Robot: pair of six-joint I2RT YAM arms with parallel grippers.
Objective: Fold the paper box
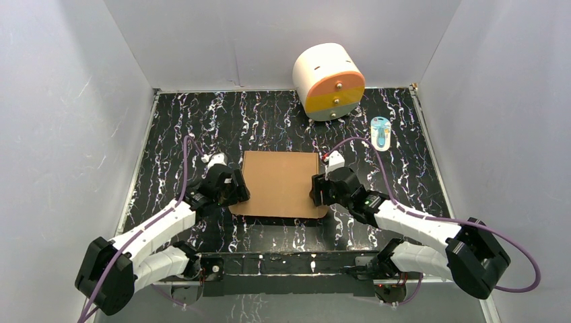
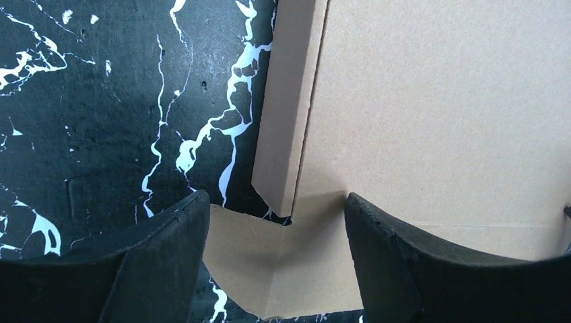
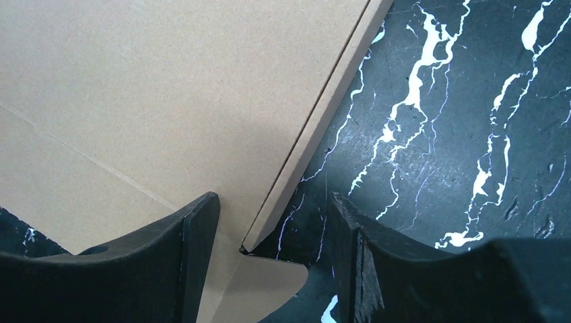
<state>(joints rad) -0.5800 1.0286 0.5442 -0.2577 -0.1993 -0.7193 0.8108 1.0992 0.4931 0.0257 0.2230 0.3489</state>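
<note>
The right gripper will next swing back and to its left in the top view to the near edge's middle, then turn and close, since that middle is uncovered.
The paper box is a shallow brown cardboard box mid-table, its lid down, its narrow side flaps partly raised. My left gripper is at the box's left edge near the front corner. In the left wrist view it is open, and its fingers stand on either side of a bent corner tab without touching it, below the raised side flap. My right gripper is at the right edge. It is open over that side's corner tab, beside the side flap, with the fingers apart.
A white cylinder with an orange-yellow face stands at the back, right of centre. A small light-blue object lies at the back right. White walls close in the black marbled table on three sides.
</note>
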